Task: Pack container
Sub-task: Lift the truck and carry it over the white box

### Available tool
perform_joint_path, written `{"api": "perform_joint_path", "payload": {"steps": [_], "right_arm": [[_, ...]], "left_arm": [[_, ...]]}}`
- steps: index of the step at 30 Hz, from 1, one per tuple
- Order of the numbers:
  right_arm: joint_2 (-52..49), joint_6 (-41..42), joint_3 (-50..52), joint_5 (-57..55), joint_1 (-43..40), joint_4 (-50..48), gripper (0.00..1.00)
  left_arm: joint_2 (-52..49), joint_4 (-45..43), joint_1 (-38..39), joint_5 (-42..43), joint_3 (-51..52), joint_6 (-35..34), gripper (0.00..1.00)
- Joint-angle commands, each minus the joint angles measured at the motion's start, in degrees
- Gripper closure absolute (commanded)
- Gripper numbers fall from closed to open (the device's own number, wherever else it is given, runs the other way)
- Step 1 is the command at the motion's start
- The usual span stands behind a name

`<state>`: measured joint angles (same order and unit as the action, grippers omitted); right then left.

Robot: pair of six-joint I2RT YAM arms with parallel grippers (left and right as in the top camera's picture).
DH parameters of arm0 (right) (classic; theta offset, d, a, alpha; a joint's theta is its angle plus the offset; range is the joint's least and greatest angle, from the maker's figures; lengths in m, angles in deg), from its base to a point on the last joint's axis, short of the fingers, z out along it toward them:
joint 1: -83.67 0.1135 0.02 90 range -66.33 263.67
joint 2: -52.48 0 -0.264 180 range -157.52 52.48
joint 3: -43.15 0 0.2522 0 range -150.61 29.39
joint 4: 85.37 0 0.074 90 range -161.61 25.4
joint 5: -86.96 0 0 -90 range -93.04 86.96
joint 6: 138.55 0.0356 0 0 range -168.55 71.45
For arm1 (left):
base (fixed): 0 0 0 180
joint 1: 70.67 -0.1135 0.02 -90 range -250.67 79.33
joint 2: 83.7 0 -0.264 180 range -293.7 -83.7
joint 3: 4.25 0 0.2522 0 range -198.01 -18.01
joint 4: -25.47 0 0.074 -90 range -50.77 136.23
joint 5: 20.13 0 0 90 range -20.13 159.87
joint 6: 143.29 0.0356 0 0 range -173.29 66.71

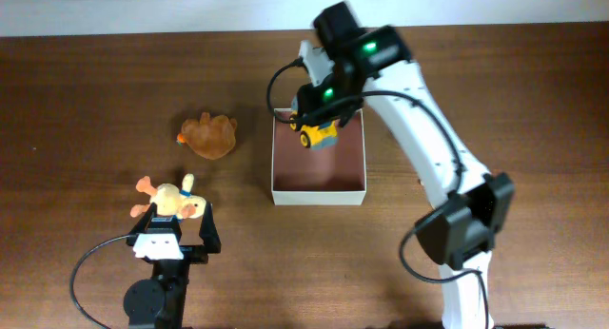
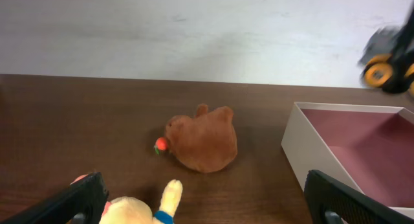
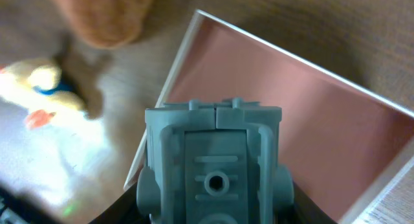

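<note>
Next, my right gripper turns the toy truck (image 3: 213, 159) in line with the box's sides, then lowers it into the box's corner by the brown plush.
The container (image 1: 319, 193) is a square white box with a pinkish-brown inside, right of the table's centre; it also shows in the left wrist view (image 2: 309, 146) and the right wrist view (image 3: 310, 88). My right gripper (image 1: 317, 131) is shut on a grey and yellow toy truck (image 3: 213, 159) and holds it above the box's far left corner. A brown plush (image 1: 209, 136) lies left of the box. A yellow plush with a blue collar (image 1: 171, 203) lies just beyond the open fingers of my left gripper (image 1: 176, 229), low at the near left.
The white wall runs along the table's far edge (image 2: 207, 78). My right arm's base (image 1: 500, 327) stands right of the box. A black cable (image 1: 95, 262) loops beside the left arm.
</note>
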<state>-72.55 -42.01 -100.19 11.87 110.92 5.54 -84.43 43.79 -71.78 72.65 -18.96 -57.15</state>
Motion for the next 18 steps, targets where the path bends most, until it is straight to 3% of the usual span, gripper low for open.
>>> {"api": "perform_joint_path", "payload": {"steps": [1, 11, 18], "right_arm": [[-3.3, 13.0, -0.7, -10.1, 3.5, -1.1, 0.59], [-6.9, 23.5, 0.6, -17.1, 7.8, -6.4, 0.59], [-6.9, 24.1, 6.6, -18.2, 8.0, -11.8, 0.59]], "left_arm": [[0.4, 0.0, -0.2, -0.2, 0.4, 0.9, 0.01], [0.4, 0.0, -0.2, -0.2, 0.4, 0.9, 0.01], [0.4, 0.0, -0.2, -0.2, 0.4, 0.9, 0.01]]}}
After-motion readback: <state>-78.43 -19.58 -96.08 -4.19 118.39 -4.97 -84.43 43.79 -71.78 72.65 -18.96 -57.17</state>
